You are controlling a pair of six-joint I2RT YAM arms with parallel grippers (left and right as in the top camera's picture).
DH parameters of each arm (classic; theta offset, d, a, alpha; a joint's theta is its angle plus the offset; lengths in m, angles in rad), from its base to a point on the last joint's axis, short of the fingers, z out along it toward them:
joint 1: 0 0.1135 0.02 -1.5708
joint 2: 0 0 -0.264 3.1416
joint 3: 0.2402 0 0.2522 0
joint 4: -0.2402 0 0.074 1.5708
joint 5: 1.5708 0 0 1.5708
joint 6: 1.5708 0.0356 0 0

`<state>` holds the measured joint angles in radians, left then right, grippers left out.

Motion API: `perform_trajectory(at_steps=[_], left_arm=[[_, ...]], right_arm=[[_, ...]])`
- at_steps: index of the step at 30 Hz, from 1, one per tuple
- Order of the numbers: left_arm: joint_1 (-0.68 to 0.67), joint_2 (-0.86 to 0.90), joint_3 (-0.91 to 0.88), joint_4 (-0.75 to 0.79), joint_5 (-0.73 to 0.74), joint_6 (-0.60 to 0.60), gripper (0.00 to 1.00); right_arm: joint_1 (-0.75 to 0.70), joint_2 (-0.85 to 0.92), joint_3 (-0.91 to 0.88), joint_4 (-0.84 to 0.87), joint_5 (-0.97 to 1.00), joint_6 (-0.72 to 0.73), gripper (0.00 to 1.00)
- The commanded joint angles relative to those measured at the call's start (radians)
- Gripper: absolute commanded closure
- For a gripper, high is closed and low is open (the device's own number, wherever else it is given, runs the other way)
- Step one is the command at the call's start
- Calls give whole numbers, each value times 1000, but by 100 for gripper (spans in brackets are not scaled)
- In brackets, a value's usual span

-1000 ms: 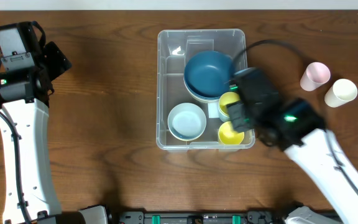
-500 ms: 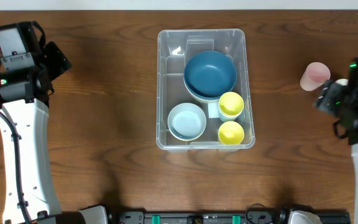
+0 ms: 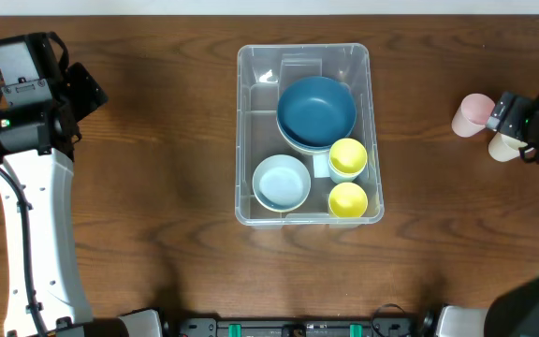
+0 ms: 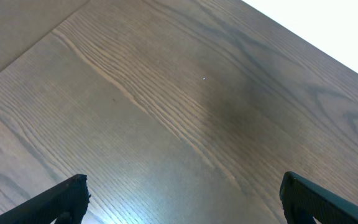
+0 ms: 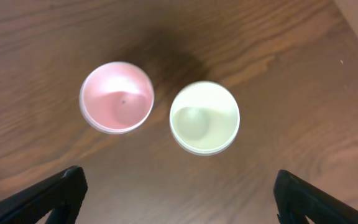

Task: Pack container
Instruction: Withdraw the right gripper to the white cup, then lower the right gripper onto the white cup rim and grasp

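I will next lower my right gripper onto the rim of the cream cup beside the pink cup, with one finger inside, because the cream cup's opening faces up.
The clear container (image 3: 299,65) sits mid-table. It holds a dark blue bowl (image 3: 316,110), a light blue bowl (image 3: 282,182) and two yellow cups (image 3: 347,157) (image 3: 348,199). To its right a pink cup (image 3: 475,114) and a cream cup (image 3: 503,148) stand upright on the table. My right arm (image 3: 530,120) hangs over them and partly hides the cream cup. In the right wrist view my right gripper (image 5: 178,193) is open and empty, with the pink cup (image 5: 117,98) and cream cup (image 5: 204,117) ahead of its fingers. My left gripper (image 4: 185,193) is open over bare wood.
The left arm (image 3: 31,103) stays at the table's far left, well away from the container. The wooden table top (image 3: 157,187) ends at a pale strip along the back. A dark rail runs along the front edge (image 3: 298,328).
My right arm pulled away from the yellow cups in the container and swung right to above the pink and cream cups, its jaws spreading wider. The left arm has not moved.
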<state>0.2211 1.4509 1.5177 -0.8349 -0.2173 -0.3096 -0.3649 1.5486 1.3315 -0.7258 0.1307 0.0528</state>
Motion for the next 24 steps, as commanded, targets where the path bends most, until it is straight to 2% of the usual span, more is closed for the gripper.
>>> perform_trajectory(at_steps=[1,6,19,24], left_arm=[[4,-7,18,-2,-16,10,2],[4,-7,18,-2,-16,10,2],[4,-7,18,-2,-16,10,2],[4,-7,18,-2,-16,10,2]], right_arm=[[-16,71,11,47,-11,-138,1],[-16,159,11,73,-116,-340,1],[-52,290,11,84,-116,-365,13],[-67,298,11,82,-122,-360,28]])
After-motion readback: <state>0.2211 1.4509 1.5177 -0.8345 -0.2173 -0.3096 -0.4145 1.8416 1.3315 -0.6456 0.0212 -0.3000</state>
